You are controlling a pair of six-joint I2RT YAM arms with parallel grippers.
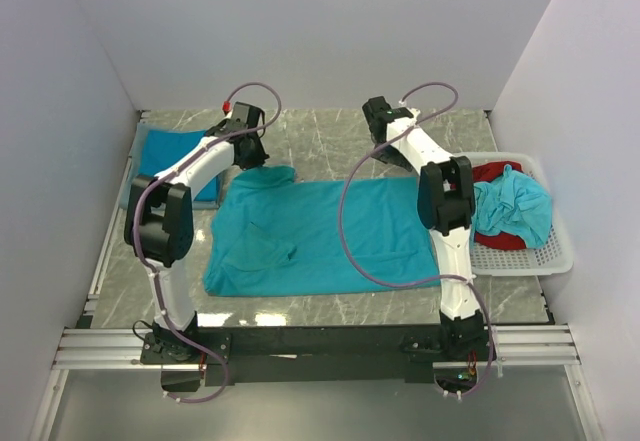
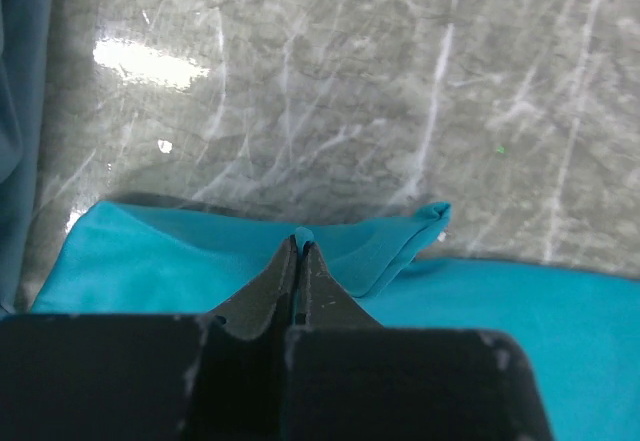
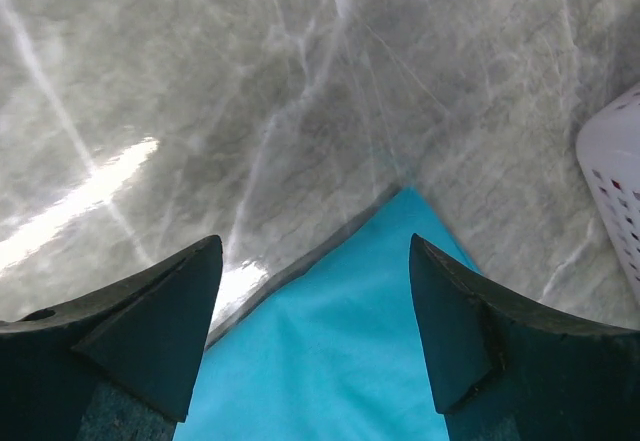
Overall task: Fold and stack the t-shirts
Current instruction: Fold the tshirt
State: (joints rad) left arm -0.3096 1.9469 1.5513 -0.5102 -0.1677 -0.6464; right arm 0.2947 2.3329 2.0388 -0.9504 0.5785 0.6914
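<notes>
The robot needs to lower its right gripper next onto the teal t-shirt's far corner [image 1: 406,181] [image 3: 368,244] by the basket and close it, because that corner is just below the open fingers.
A teal t-shirt [image 1: 320,236] lies spread flat on the marble table. My left gripper [image 1: 250,156] is at its far left corner, shut on a pinch of the teal cloth [image 2: 300,233]; a folded sleeve [image 2: 400,246] lies just right of the jaws. My right gripper [image 1: 385,126] is open and empty above the shirt's far right corner [image 3: 405,201], the cloth between the fingertips [image 3: 190,301]. A folded teal shirt [image 1: 175,156] lies at the far left. Another crumpled teal shirt [image 1: 515,211] sits in the basket.
A white lattice basket [image 1: 555,256] stands at the right, holding a red garment [image 1: 495,173] under the crumpled shirt; its rim shows in the right wrist view [image 3: 615,171]. White walls close in on three sides. A metal rail [image 1: 300,346] runs along the near edge.
</notes>
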